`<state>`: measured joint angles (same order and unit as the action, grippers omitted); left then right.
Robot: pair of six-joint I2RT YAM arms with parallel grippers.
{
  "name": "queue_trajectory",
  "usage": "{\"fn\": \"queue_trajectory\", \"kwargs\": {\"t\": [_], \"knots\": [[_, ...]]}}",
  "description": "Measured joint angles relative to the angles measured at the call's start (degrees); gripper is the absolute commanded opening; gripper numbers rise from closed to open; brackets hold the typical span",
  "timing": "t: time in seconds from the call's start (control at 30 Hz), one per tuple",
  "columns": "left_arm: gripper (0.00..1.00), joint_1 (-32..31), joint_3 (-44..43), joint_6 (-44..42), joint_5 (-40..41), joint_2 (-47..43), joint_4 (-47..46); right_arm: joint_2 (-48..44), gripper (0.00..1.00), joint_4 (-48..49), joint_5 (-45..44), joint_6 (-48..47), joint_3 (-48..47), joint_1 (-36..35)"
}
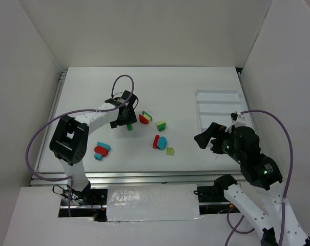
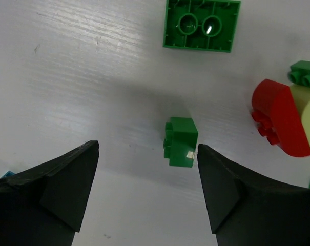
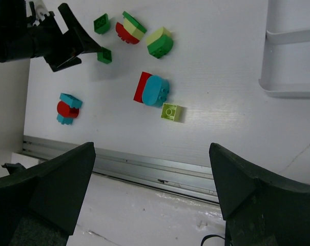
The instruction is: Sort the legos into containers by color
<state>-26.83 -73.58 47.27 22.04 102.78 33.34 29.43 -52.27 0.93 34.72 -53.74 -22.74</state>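
Observation:
The small dark green lego sits left of my right gripper in the top view, so next my right gripper will tilt and come across to close on it.
My left gripper [image 2: 147, 154] is open low over the table, with a small dark green lego [image 2: 181, 142] between its jaws, close against the right finger [image 2: 216, 179]. From above, this gripper [image 1: 126, 124] sits over that brick [image 1: 129, 126]. A bigger green lego [image 2: 202, 24] lies upside down just beyond. Other legos are scattered: a red, yellow-green and green stack [image 1: 145, 118], a yellow-green and green one [image 1: 161, 125], red with cyan [image 1: 159, 142], a small yellow-green brick [image 1: 170, 150], and a cyan and red cluster [image 1: 101, 151]. My right gripper [image 1: 206, 138] hangs open and holds nothing. The white tray of containers [image 1: 219, 110] holds no bricks.
A metal rail [image 3: 144, 166] runs along the table's near edge below my right gripper [image 3: 150, 154]. White walls enclose the table at the back and both sides. Purple cables loop from both arms.

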Motion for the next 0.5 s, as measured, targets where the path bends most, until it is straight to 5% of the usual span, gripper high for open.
{"fn": "queue_trajectory", "kwargs": {"t": [0.17,0.3,0.43,0.5], "knots": [[0.84,0.0,0.0,0.9,0.1,3.2,-0.8,0.0,1.00,0.2,0.5,0.0,1.3,0.0],[0.68,0.0,0.0,0.9,-0.3,4.2,-2.0,-0.2,1.00,0.4,0.8,0.0,1.3,0.0],[0.65,0.0,0.0,0.7,-0.9,4.3,-3.1,-0.2,1.00,0.5,0.9,0.0,1.3,0.0],[0.54,0.0,0.0,0.9,-1.0,4.3,-3.9,-0.2,1.00,0.5,1.0,0.0,1.4,0.0]]}}
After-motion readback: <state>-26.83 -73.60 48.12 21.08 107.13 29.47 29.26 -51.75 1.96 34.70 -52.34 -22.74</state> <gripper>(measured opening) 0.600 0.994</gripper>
